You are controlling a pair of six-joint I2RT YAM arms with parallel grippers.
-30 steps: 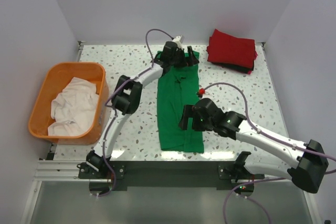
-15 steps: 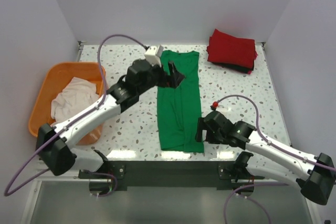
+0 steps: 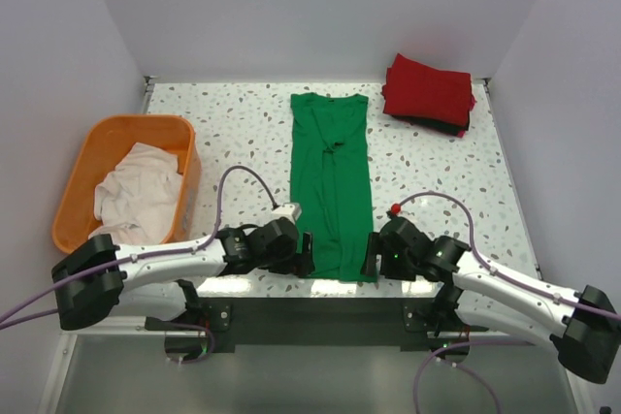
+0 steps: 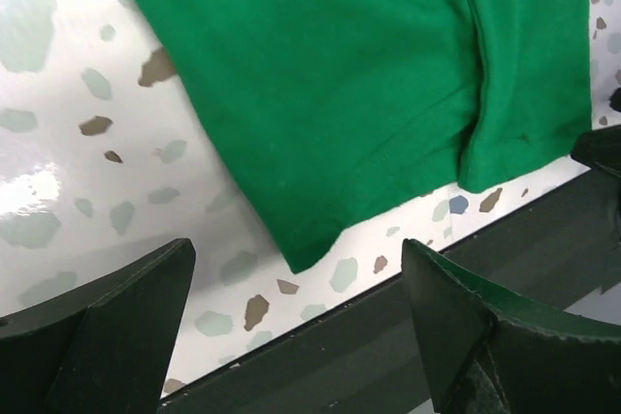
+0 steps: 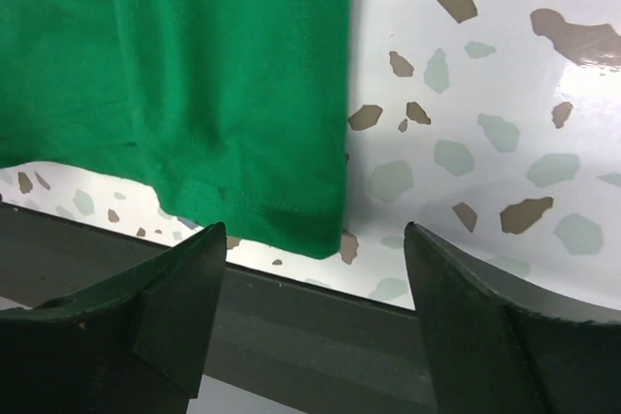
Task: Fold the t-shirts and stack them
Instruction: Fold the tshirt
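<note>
I will next lower my left gripper onto the corner of the hem on the basket side, and then close it.
The green t-shirt (image 3: 331, 181) lies folded into a long narrow strip down the table's middle, its hem at the near edge. My left gripper (image 3: 305, 257) is open and empty beside the hem's left corner (image 4: 301, 254). My right gripper (image 3: 373, 259) is open and empty beside the hem's right corner (image 5: 320, 239). A folded red t-shirt (image 3: 429, 89) rests on a black t-shirt (image 3: 450, 128) at the back right. The off-white t-shirt (image 3: 138, 193) lies crumpled in the orange basket (image 3: 89, 152).
The orange basket stands at the table's left side. The table's dark front rail (image 4: 369, 356) runs just below both grippers and also shows in the right wrist view (image 5: 320, 336). Grey walls enclose the table on three sides.
My left arm has swung from the shirt's collar end at the back down to the near hem's left corner. My right gripper has moved slightly nearer the front edge by the right corner.
</note>
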